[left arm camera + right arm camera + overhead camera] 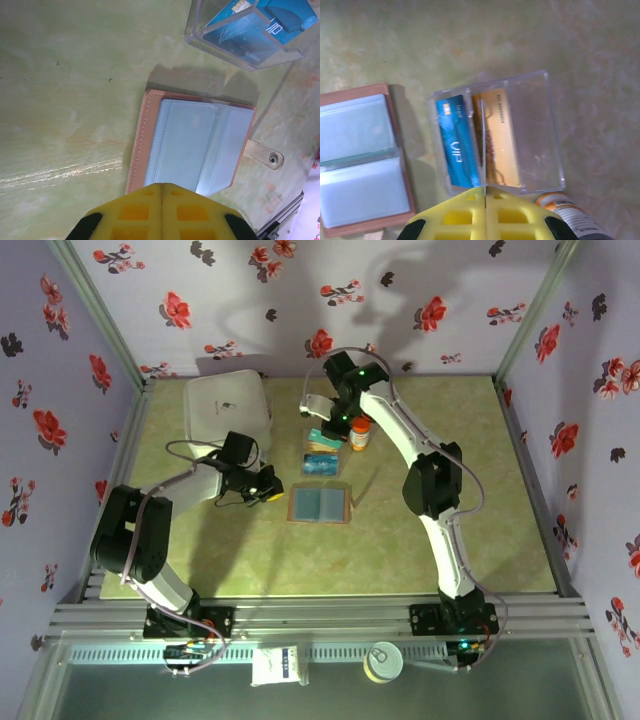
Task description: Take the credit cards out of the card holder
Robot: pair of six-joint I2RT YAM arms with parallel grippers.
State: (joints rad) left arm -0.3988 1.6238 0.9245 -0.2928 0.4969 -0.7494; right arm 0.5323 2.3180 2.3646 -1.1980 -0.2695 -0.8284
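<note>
I should move my right gripper outward past the tan-gold card (500, 137) and down to release its credit card, as the empty compartment (534, 132) is outward of and below the gripper.
The card holder (320, 505) lies open mid-table, its blue-grey panels (195, 145) up inside a brown rim, and its pockets look empty. My left gripper (272, 485) sits at its left edge; in the left wrist view the yellow fingers (162, 186) are shut with nothing between them, over the holder's near rim. My right gripper (335, 428) hovers over the clear plastic box (535, 130), shut (484, 189) on a thin credit card (482, 145) seen edge-on. A teal-blue card (455, 142) and a tan-gold card (500, 137) lie in the box.
An orange-capped bottle (359, 432) stands just right of the clear box (322, 450). A large white square container (229, 408) sits at the back left. The holder's snap strap (262, 154) sticks out from one side. Metal rails border the table.
</note>
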